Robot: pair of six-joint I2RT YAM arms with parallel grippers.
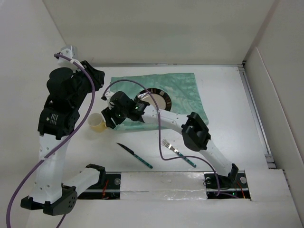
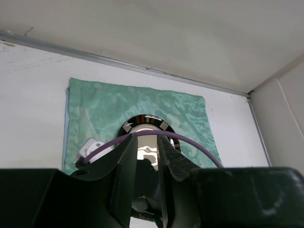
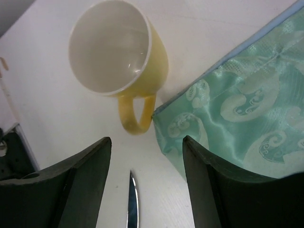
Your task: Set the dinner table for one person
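The mug's handle points toward my right gripper's open fingers, so they will slide to the left in the top view next, around the handle.
The white dinner table (image 1: 228,128) holds a mint-green cloth (image 1: 178,88) with a dark-rimmed plate (image 1: 160,100) on it. A yellow mug (image 1: 97,122) stands upright on the table just left of the cloth's near-left corner. A knife (image 1: 135,156) and a fork (image 1: 178,153) lie on the table in front. My right gripper (image 1: 109,121) is open and empty, low beside the mug. In its wrist view (image 3: 146,140) the mug (image 3: 114,52) is just ahead and the knife tip (image 3: 132,204) lies between the jaws. My left gripper (image 1: 97,78) is raised at the left, jaws slightly apart and empty (image 2: 147,142).
White walls (image 1: 152,28) close the table at the back and both sides. A metal rail (image 1: 256,114) runs along the right edge. The right arm (image 1: 194,130) stretches across the cloth's near edge, its purple cable (image 1: 159,142) looping above the fork.
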